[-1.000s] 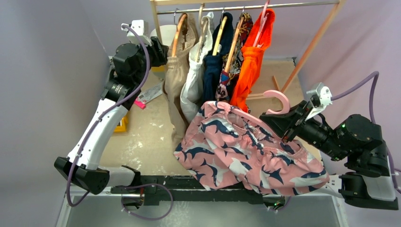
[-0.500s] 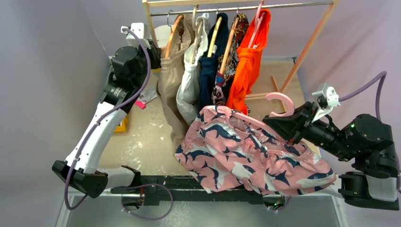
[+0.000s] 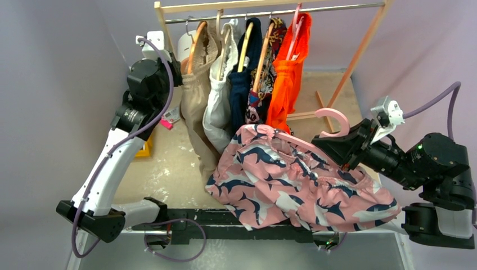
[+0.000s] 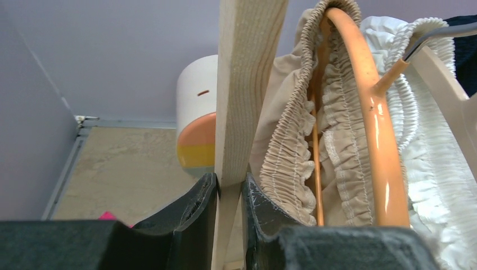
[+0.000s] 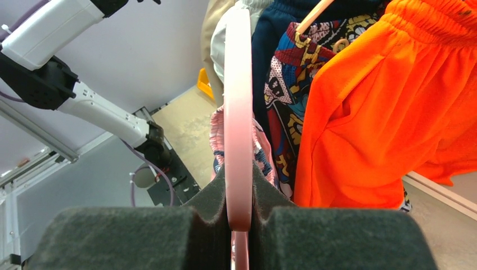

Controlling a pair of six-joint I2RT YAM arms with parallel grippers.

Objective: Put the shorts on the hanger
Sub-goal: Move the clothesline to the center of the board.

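My left gripper should next pull the wooden post of the clothes rack back and to the left in the top view and then let go of it, because the rack is off-center.
The pink shorts (image 3: 292, 180) with the navy-and-white print hang draped over the pink hanger (image 3: 333, 119), spread low across the near middle. Only the hanger's hook and one thin arm show. My right gripper (image 3: 342, 147) is shut on the hanger just below the hook. In the right wrist view the hanger (image 5: 238, 112) stands edge-on between the foam pads of my right gripper (image 5: 239, 211), with the shorts (image 5: 263, 160) behind it. My left gripper (image 3: 174, 70) is shut on the wooden left post (image 4: 247, 84) of the clothes rack, as the left wrist view shows at my left gripper (image 4: 229, 188).
The wooden rack (image 3: 270, 4) holds beige (image 3: 194, 107), white (image 3: 216, 107), navy (image 3: 239, 95), dark patterned (image 3: 261, 84) and orange (image 3: 287, 79) garments. A white cup (image 4: 197, 124) stands behind the post. A yellow item (image 3: 145, 147) lies at the left wall.
The rack and its garments have shifted left with my left gripper holding the post. My right gripper with hanger and shorts has barely moved.
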